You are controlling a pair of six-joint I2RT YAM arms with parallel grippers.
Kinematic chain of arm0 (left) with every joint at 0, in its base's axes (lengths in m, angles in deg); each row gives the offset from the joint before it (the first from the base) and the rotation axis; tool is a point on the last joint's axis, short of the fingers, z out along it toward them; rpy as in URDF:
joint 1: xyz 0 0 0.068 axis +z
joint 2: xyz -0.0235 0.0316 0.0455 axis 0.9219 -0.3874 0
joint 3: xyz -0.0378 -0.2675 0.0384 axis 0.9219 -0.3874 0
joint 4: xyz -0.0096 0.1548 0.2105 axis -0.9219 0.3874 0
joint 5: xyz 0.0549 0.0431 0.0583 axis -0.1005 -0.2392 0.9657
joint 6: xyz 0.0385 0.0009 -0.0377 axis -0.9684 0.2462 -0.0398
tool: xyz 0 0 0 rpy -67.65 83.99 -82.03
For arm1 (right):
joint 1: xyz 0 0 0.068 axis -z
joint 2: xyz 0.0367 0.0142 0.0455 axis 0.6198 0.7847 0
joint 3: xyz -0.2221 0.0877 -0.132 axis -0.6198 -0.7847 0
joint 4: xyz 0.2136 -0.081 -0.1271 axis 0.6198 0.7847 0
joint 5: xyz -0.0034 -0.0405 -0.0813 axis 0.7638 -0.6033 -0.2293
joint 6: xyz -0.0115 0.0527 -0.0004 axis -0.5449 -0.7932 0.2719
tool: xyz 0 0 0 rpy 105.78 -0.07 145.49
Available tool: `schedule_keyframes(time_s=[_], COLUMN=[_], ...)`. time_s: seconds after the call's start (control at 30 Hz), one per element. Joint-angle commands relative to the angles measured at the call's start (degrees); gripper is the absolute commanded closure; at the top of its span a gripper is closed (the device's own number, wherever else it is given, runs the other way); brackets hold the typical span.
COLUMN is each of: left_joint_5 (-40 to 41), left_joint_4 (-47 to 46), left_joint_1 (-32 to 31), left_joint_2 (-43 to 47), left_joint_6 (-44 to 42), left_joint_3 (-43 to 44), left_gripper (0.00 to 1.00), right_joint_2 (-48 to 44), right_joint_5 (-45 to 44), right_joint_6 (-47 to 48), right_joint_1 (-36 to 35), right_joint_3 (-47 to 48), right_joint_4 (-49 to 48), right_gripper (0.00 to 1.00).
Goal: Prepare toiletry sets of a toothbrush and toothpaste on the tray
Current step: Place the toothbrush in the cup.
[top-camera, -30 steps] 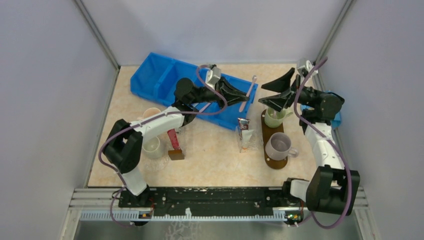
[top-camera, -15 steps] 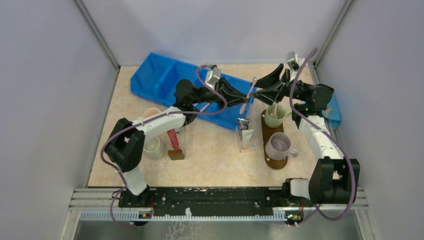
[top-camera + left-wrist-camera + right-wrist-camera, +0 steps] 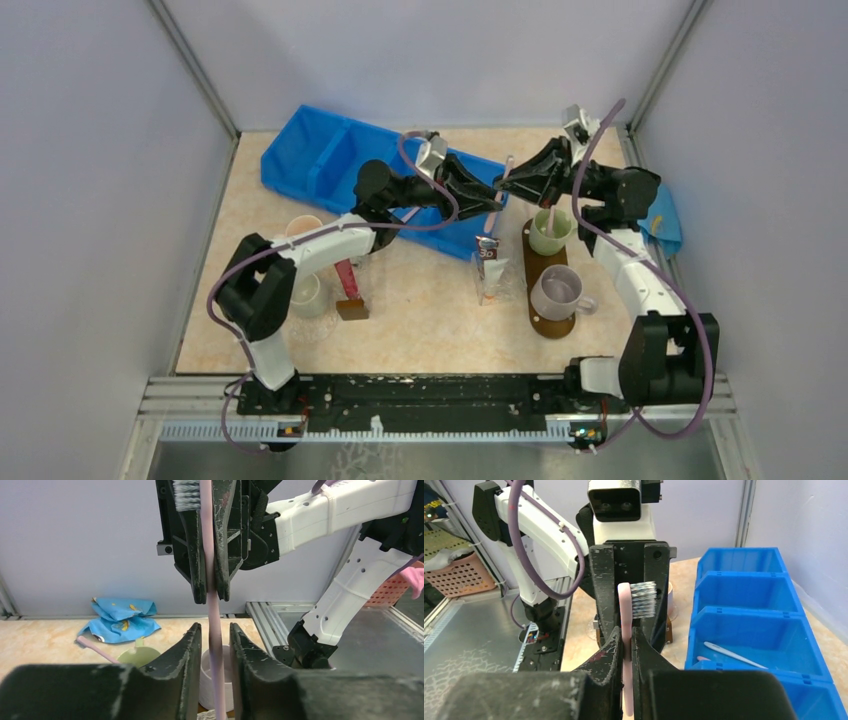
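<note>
The toothbrush in my right gripper moves back over the empty pale mug (image 3: 557, 287) next, then its handle goes down inside for release, since the mug is below and back.
A pale pink toothbrush (image 3: 507, 168) hangs in the air between both grippers, over the blue bin's right end. My right gripper (image 3: 626, 632) is shut on its handle just below the bristles (image 3: 644, 600). My left gripper (image 3: 215, 626) is open a little, with a gap on each side of the handle (image 3: 214, 611), lower down. The dark brown tray (image 3: 549, 326) holds a green mug (image 3: 546, 236) with another pink toothbrush (image 3: 551, 215) in it and a pale mug (image 3: 556, 291). A toothpaste tube (image 3: 487, 252) lies left of the tray on a clear wrapper.
The blue compartment bin (image 3: 330, 165) lies at the back, with a white toothbrush (image 3: 734, 655) in one compartment. A red tube (image 3: 346, 275) and a small brown block (image 3: 351, 308) sit mid-left, near two mugs (image 3: 305, 295). A blue cloth (image 3: 666, 222) lies by the right wall.
My right gripper swung left from above the green mug to the toothbrush and closed on it. The left gripper's jaws have parted slightly off the handle.
</note>
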Motion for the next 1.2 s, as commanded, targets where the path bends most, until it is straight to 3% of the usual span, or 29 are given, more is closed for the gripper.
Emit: schedule_keyframes(time_s=[0.0, 0.1, 0.33, 0.57, 0.77, 0.97, 1.07, 1.17], left_joint_5=[0.5, 2.7, 11.3, 19.2, 20.8, 21.9, 22.7, 22.8], left_joint_4=[-1.8, -1.4, 0.3, 8.9, 10.9, 11.8, 12.4, 12.5], left_joint_1=[-0.4, 0.0, 1.3, 1.5, 1.5, 1.5, 1.5, 1.5], left_joint_2=[1.8, 5.9, 17.4, 21.5, 21.9, 21.9, 22.2, 22.7], left_joint_6=[-2.4, -6.9, -21.5, -31.0, -32.7, -33.8, -34.5, -34.9], left_joint_3=[-0.4, -4.0, -14.8, -16.3, -16.2, -16.1, -16.2, -16.4], left_gripper=[0.58, 0.39, 0.17, 0.14, 0.14, 0.14, 0.14, 0.13], right_joint_2=[-2.7, -4.5, -9.2, -12.1, -15.2, -17.7, -17.5, -15.8], right_joint_5=[0.5, 1.5, 6.5, 12.6, 13.6, 15.6, 17.3, 18.4], right_joint_6=[0.1, 0.2, 1.3, 1.4, -1.3, -2.0, -6.4, -17.8], right_joint_1=[0.6, 3.6, 13.1, 21.9, 31.9, 36.3, 38.8, 41.1], right_joint_3=[1.5, 0.9, -1.0, -3.7, -9.8, -14.5, -16.6, -19.6], right_joint_4=[-2.9, -1.5, 6.4, 9.0, 5.4, 4.0, -3.1, -18.4], right_gripper=[1.0, 1.0, 1.0, 1.0, 1.0, 1.0, 1.0, 1.0])
